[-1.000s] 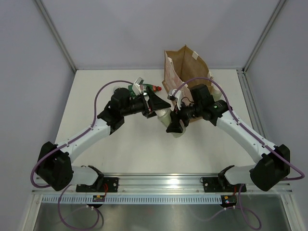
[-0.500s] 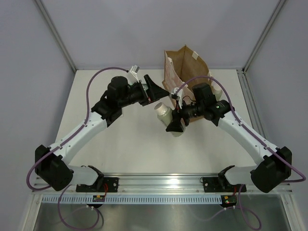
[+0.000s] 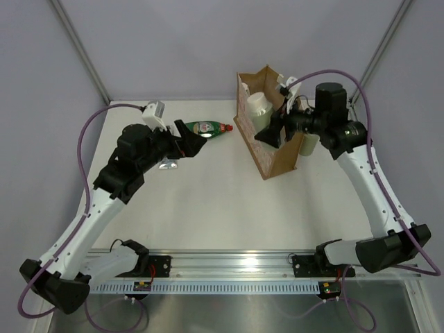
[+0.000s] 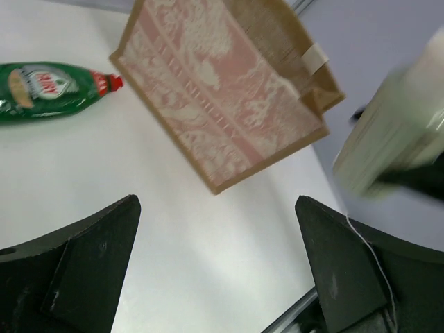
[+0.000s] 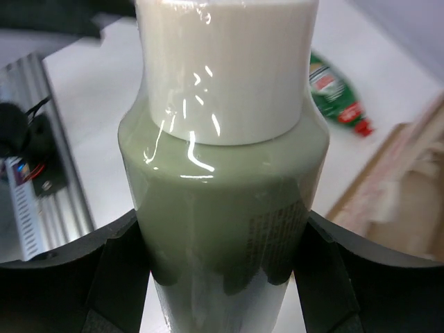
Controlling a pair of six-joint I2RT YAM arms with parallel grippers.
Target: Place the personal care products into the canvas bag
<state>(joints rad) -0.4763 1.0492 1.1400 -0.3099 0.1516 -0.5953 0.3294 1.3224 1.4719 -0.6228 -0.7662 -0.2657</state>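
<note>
The robot's right gripper should next move outward and down into the bag's open top (image 3: 272, 90) (image 5: 415, 208) to let go of the pale green bottle, as the bottle is still above the bag's rim.
The canvas bag (image 3: 277, 149) stands upright at the back right, with its pink patterned side (image 4: 229, 90) facing left. My right gripper (image 3: 269, 129) is shut on a pale green bottle with a white cap (image 3: 258, 109), holding it over the bag's open top; the bottle fills the right wrist view (image 5: 229, 173) between the fingers (image 5: 118, 250). The green bottle with a red cap (image 3: 205, 128) lies on the table left of the bag. My left gripper (image 3: 189, 141) is open and empty, just near of the green bottle (image 4: 48, 90). A second pale green bottle (image 3: 310, 142) stands right of the bag.
A small silvery item (image 3: 166, 164) shows partly under my left arm. The table's back edge and the enclosure walls lie just behind the bag. The metal rail (image 3: 229, 260) with the arm bases runs along the near edge.
My right gripper has carried the pale green bottle from the table's middle up and back, over the bag's mouth. My left arm has drawn back to the left, uncovering the green bottle.
</note>
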